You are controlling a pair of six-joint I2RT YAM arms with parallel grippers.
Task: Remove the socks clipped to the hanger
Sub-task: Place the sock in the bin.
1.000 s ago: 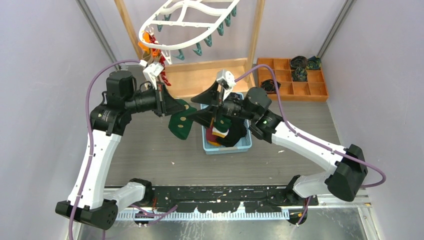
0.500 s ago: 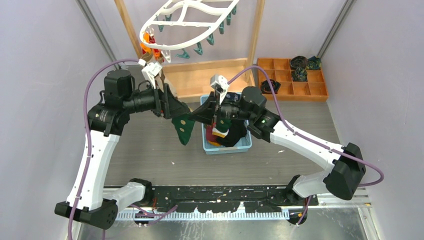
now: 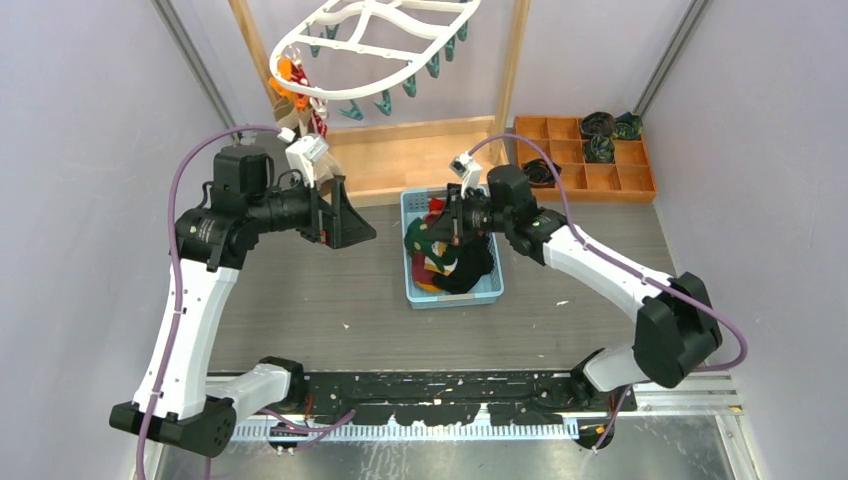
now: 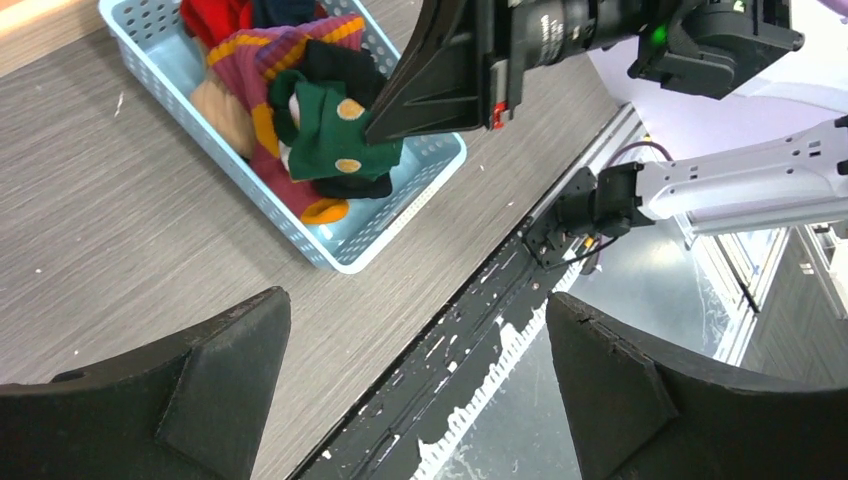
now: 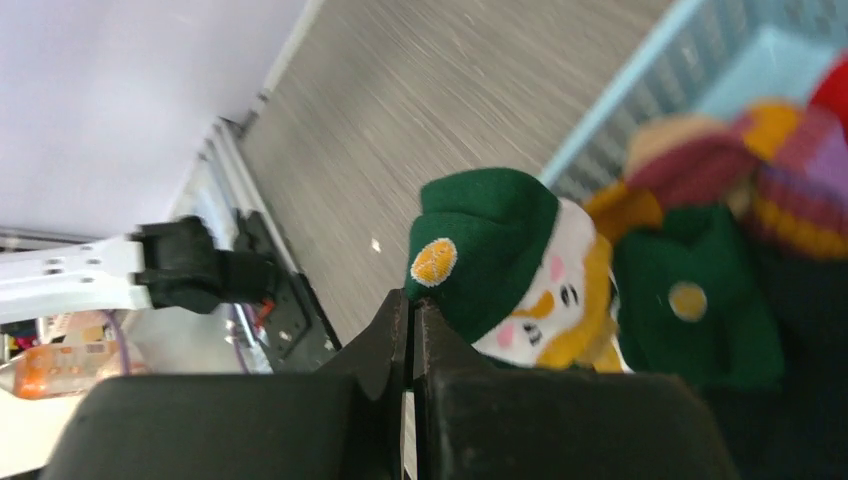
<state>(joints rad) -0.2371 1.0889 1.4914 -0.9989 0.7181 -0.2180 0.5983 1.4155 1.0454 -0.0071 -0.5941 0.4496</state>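
Observation:
The dark green sock is already hanging over the blue basket's pile [image 3: 446, 254] [image 5: 672, 290], so my right gripper will next move down, tilt its fingers downward and open them.
The white hanger [image 3: 372, 42] hangs at the top, with teal clips [image 3: 384, 101] and orange clips [image 3: 289, 74]. A red sock [image 3: 319, 119] still dangles from its left end. My right gripper [image 3: 437, 226] is shut on the edge of a dark green sock [image 5: 487, 232] that has yellow dots and a snowman face. It holds this sock over the blue basket [image 3: 452, 295], where other socks [image 4: 262, 60] are piled. My left gripper [image 3: 350, 217] is wide open and holds nothing, left of the basket; both its fingertips [image 4: 232, 365] frame bare table in the left wrist view.
A light wooden rack base [image 3: 400, 158] and posts [image 3: 513, 62] stand behind the basket. A wooden compartment tray [image 3: 603, 178] with rolled dark socks sits at the back right. A black rail [image 3: 440, 405] runs along the near table edge.
The left gripper opened and let go of the green sock, then stayed about where it was. The right gripper shut on that sock and carried it right, over the basket. The hanger swung slightly left.

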